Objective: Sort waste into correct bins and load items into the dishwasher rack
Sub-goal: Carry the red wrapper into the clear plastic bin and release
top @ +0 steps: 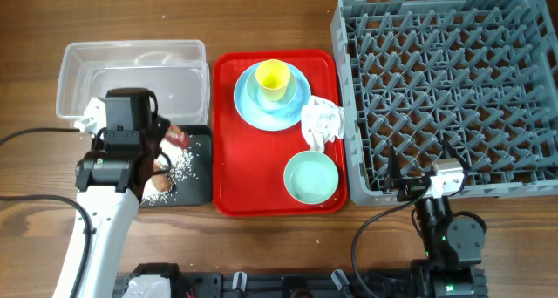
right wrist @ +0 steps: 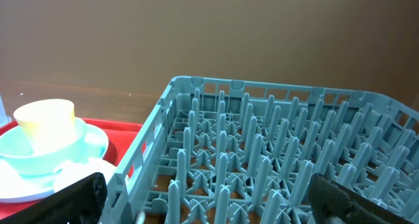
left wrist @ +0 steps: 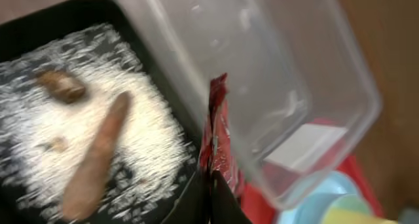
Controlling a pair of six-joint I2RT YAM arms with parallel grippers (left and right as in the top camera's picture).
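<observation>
I should next move my left gripper away from my base, past the clear tub's near side, and then let go of the small red wrapper over the clear tub point(top: 143, 77) point(left wrist: 253, 65).
My left gripper point(top: 167, 138) is shut on the small red wrapper point(top: 178, 137), at the seam between the clear tub point(top: 131, 54) and the black tray point(top: 199, 180). In the left wrist view the closed fingers point(left wrist: 211, 201) pinch the wrapper point(left wrist: 219, 129) beside the tub wall point(left wrist: 262, 86). Rice point(left wrist: 39, 142) and the brown carrot piece point(left wrist: 98, 155) lie in the black tray. The napkin point(top: 321, 121), yellow cup point(top: 273, 78), blue plate point(top: 248, 106) and mint bowl point(top: 311, 178) sit on the red tray. My right gripper point(right wrist: 209, 204) is open and empty at the rack's point(top: 445, 89) front edge.
The red serving tray point(top: 228, 193) lies between the bins and the rack. The yellow cup stands in a light blue bowl point(top: 258, 93) on the plate. A small brown lump point(left wrist: 62, 86) lies in the rice. A white crumpled thing point(top: 87, 117) shows by the tub's front left corner.
</observation>
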